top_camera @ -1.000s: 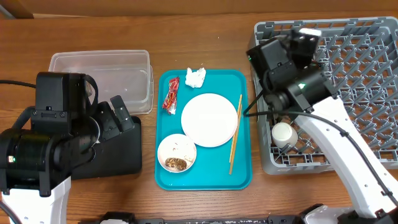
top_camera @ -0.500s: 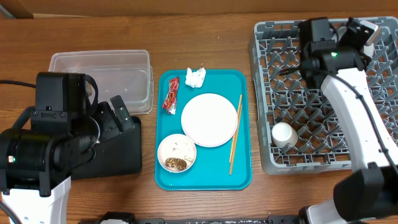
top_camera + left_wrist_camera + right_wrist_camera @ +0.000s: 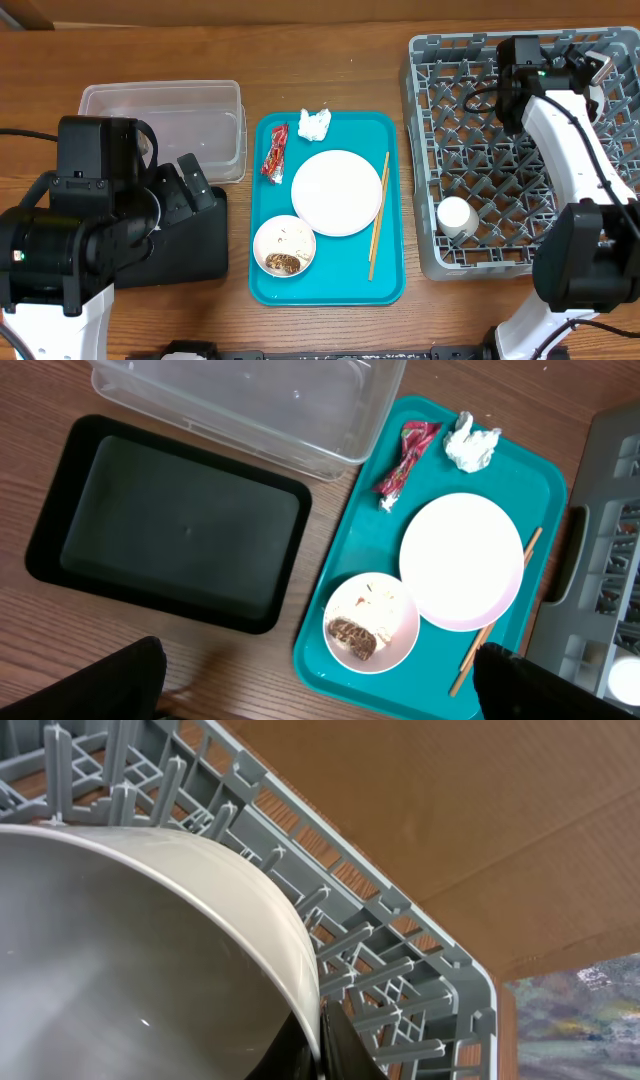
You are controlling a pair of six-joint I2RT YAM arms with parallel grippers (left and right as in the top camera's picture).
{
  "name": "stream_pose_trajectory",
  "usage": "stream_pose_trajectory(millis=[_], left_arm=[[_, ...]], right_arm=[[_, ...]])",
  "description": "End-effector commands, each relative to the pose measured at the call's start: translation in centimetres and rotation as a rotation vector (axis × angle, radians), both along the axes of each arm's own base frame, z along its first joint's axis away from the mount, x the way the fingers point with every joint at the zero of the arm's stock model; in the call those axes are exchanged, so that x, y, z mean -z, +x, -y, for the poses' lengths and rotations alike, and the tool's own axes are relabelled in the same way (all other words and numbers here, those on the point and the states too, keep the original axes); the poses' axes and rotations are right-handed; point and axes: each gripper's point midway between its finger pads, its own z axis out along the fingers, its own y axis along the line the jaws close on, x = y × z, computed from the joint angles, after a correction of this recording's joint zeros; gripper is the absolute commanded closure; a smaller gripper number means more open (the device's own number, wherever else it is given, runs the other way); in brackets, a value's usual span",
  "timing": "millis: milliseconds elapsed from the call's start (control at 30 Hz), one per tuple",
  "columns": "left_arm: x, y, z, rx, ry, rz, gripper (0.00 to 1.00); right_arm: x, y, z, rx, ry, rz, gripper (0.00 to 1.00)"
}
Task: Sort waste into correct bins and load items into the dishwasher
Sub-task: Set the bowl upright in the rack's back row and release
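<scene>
My right gripper lowers to the left in the overhead view and releases the bowl next, since the rack's back wires lie below my gripper on that side.
My right gripper (image 3: 322,1040) is shut on the rim of a white bowl (image 3: 130,960) and holds it tilted over the back right of the grey dish rack (image 3: 380,950). From overhead that gripper (image 3: 592,66) is at the rack's (image 3: 480,130) far edge. A white cup (image 3: 455,217) stands in the rack's front left. On the teal tray (image 3: 330,285) lie the plate (image 3: 337,192), a bowl with brown and pale scraps (image 3: 284,246), chopsticks (image 3: 379,215), the red wrapper (image 3: 275,153) and the white tissue (image 3: 314,123). My left gripper (image 3: 190,185) is open and empty above the black tray (image 3: 190,250).
The clear tub (image 3: 165,125) stands behind the black tray, left of the teal tray. The left wrist view shows the black tray (image 3: 170,525), tub (image 3: 250,400), wrapper (image 3: 402,460), tissue (image 3: 472,445), plate (image 3: 462,560) and scrap bowl (image 3: 372,622) from above. Brown cardboard rises behind the rack.
My right arm has swung from the rack's left side to its back right corner, carrying the bowl. The left arm has not moved.
</scene>
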Motion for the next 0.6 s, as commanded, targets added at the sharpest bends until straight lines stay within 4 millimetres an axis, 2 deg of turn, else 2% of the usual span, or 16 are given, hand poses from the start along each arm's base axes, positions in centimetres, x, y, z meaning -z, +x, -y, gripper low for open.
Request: stream_pose_trajectory(millis=[0, 567], left_arm=[[-0.2, 0.1, -0.5, -0.027, 0.01, 0.008, 0.0], [-0.2, 0.1, -0.5, -0.027, 0.01, 0.008, 0.0]], right_arm=[[1.0, 0.1, 0.1, 0.005, -0.026, -0.036, 0.96], [3.0, 0.0, 0.3, 0.009, -0.066, -0.138, 0.96]])
